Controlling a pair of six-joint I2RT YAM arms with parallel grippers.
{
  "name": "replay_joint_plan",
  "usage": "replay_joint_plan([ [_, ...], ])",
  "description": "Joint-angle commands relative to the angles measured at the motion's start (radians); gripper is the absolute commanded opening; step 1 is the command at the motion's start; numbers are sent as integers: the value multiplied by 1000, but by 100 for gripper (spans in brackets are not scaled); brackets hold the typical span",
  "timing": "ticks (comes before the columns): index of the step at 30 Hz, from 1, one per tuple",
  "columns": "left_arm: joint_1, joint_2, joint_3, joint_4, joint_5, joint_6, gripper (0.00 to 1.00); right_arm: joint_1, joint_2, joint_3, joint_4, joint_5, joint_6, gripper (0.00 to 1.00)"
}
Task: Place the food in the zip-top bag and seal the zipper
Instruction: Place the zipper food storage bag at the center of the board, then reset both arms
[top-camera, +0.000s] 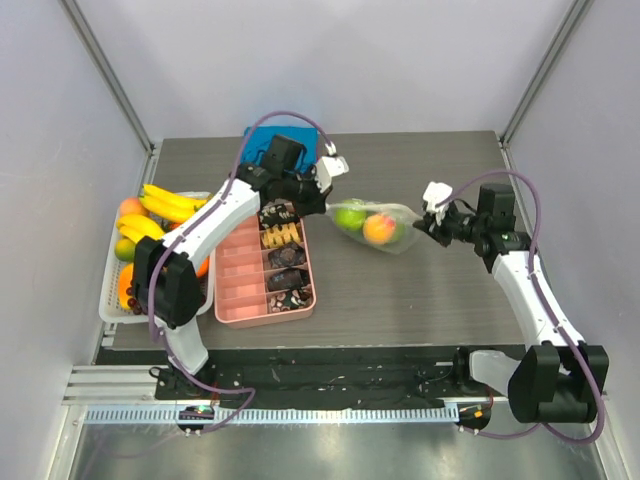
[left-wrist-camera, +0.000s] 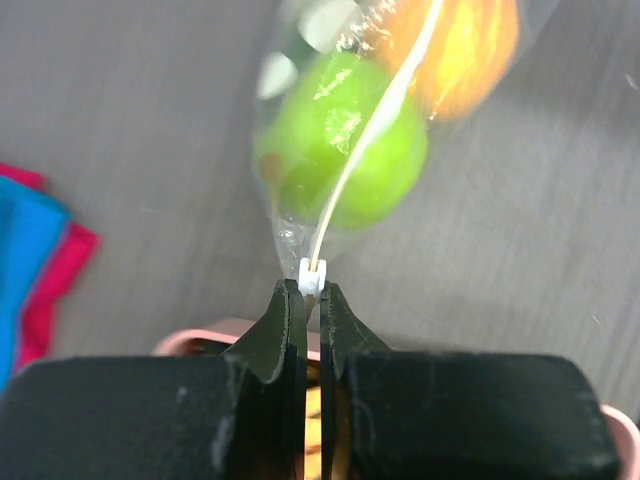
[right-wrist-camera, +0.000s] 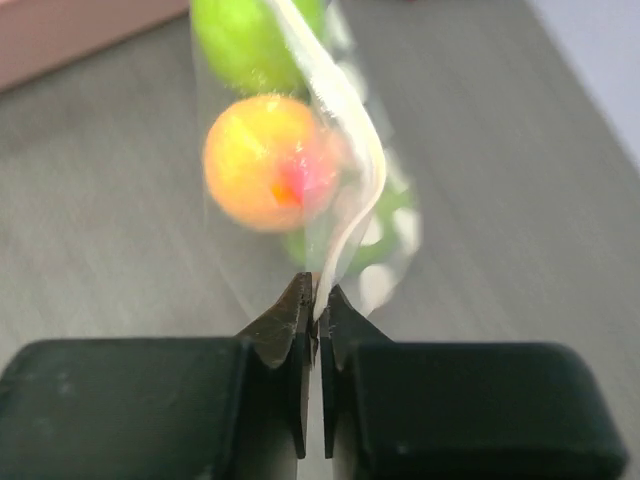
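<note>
The slider sits at the zipper's end. My left gripper next needs to move back and slightly down, still well above the tabletop (top-camera: 327, 293) beside the pink box, and release the bag (top-camera: 398, 218).
The zip-top bag (top-camera: 398, 218), clear with white dots, hangs stretched between my two grippers just above the table. It holds a green fruit (top-camera: 350, 217) and an orange-pink fruit (top-camera: 380, 229). My left gripper (top-camera: 327, 203) is shut on the bag's left end; in the left wrist view its tips (left-wrist-camera: 312, 288) pinch a small white slider on the zipper (left-wrist-camera: 370, 130). My right gripper (top-camera: 420, 225) is shut on the bag's right end, and its tips (right-wrist-camera: 318, 295) clamp the zipper strip (right-wrist-camera: 352, 135). The fruits also show through the plastic (left-wrist-camera: 345, 140) (right-wrist-camera: 268, 160).
A pink compartment box (top-camera: 240, 285) with snacks lies left of the bag, under my left arm. A white basket (top-camera: 108, 290) with bananas (top-camera: 165, 203) and other fruit stands at the far left. A folded blue and red cloth (top-camera: 262, 140) lies at the back.
</note>
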Motion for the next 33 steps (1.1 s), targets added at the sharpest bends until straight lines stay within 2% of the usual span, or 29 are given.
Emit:
replay_joint_plan([
  [1,-83,-77,-120,5,24,67,0,2,-89,-84,-242,-32,-298,13],
  [3,-144,-99,-164,-27,20,67,0,2,-132,-105,-343,-34,-346,35],
  [4,-163,-103,-185,-47,12,58,0,2,-144,-107,-373,-34,-347,53],
  [6,-200,-113,-206,-70,4,44,0,2,-170,-96,-442,-25,-363,69],
  [7,-227,-116,-231,-76,4,27,0,2,-176,-75,-523,-20,-383,81],
  [9,-243,-132,-259,-93,10,15,1,2,-193,-52,-614,-6,-416,87],
  [11,-246,-148,-293,-101,10,2,4,2,-204,-7,-784,-5,-512,100],
  [12,-244,-165,-301,-105,9,1,6,2,-211,3,-888,-11,-545,100],
  [14,-244,-185,-316,-113,3,1,13,2,-245,29,-950,-14,-570,100],
  [17,-244,-240,-315,-147,30,5,37,2,-296,51,-959,-26,-495,100],
  [18,-246,-255,-308,-180,43,5,57,2,-307,56,-943,-32,-467,100],
  [19,-244,-289,-302,-191,53,2,81,2,-322,68,-924,-35,-434,100],
  [20,-244,-306,-289,-203,58,-10,99,2,-327,75,-901,-37,-385,100],
  [23,-240,-372,-264,-240,44,-57,100,2,-331,103,-773,-31,-146,100],
  [24,-224,-389,-243,-242,40,-102,100,2,-327,111,-690,-25,13,100],
  [27,-162,-425,-174,-251,44,-235,100,2,-284,155,-540,-2,251,100],
  [28,-88,-426,-146,-263,53,-270,100,2,-271,177,-504,11,400,100],
  [30,2,-410,-62,-283,124,-382,100,0,-233,195,-406,57,542,100],
  [31,111,-401,-39,-291,141,-413,100,0,-221,207,-374,80,668,100],
  [33,199,-375,0,-315,150,-464,100,-1,-178,218,-294,161,760,100],
])
